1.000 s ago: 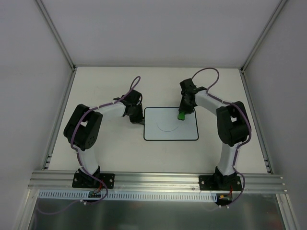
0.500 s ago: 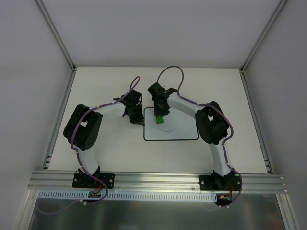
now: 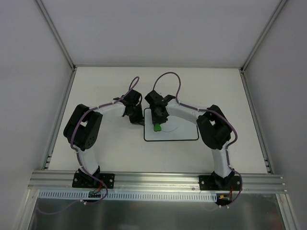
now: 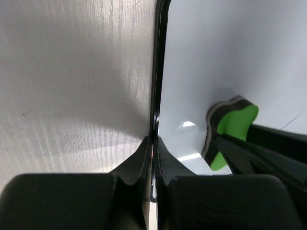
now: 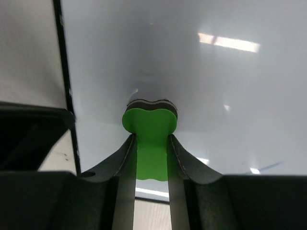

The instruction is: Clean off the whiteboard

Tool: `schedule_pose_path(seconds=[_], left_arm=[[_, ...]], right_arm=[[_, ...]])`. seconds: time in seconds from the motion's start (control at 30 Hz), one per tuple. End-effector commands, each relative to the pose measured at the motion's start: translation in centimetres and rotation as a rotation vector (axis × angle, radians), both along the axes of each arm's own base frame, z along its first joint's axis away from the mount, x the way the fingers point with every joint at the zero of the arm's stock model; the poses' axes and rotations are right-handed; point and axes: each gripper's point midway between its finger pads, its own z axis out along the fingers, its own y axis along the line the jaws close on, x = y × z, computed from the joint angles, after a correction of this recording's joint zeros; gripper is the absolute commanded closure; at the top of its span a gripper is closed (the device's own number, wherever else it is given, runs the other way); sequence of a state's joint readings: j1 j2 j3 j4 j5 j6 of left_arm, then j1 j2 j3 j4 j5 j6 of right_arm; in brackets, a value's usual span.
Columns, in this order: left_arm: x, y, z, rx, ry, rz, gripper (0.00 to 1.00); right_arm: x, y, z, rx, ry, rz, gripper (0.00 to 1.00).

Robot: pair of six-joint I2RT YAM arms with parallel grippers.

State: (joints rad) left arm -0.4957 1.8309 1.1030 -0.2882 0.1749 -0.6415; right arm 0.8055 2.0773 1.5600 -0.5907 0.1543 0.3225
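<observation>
The eraser in my right gripper sweeps over the blue arc (image 3: 169, 131) next. The gripper then releases it past the whiteboard, as open tabletop lies to the whiteboard's right in the top view.
The whiteboard (image 3: 180, 129), white with a thin black border, lies flat in the middle of the table. A faint blue arc (image 3: 169, 131) shows on it. My right gripper (image 3: 157, 124) is shut on a green eraser block (image 3: 157, 127) and holds it down on the board's left part; the eraser (image 5: 149, 127) shows between the fingers in the right wrist view. My left gripper (image 3: 139, 120) is shut on the board's left edge (image 4: 157, 96), pinching the black border. The eraser (image 4: 232, 132) also shows in the left wrist view on the white surface.
The pale tabletop (image 3: 105, 148) surrounds the board. Grey walls with metal frame posts (image 3: 57, 33) close in the back and sides. An aluminium rail (image 3: 158, 179) runs along the near edge, with both arm bases on it.
My right gripper has swept the eraser from the board's upper right to its left part, then a little nearer. The blue arc has shrunk. The left gripper has not moved.
</observation>
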Motion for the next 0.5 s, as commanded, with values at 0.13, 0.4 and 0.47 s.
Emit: schedule_pose_path(seconds=[0.13,0.4,0.47], left_arm=[[-1.4,2.4,-1.9,0.098,0.069,0.057,1.00],[-1.3,2.5,-1.8,0.100,0.062,0.055,1.00],[-1.3,2.5,-1.7,0.099,0.058,0.052,1.00]], right_arm=[[-8.4,-10.0,-3.6,-0.291,0.241,-0.063,1.00],[-6.6,-17.8,-2.9,-0.256,0.222,-0.293,1.00],[-5.8,-19.2,-2.5,-0.234,0.204,-0.332,1.00]])
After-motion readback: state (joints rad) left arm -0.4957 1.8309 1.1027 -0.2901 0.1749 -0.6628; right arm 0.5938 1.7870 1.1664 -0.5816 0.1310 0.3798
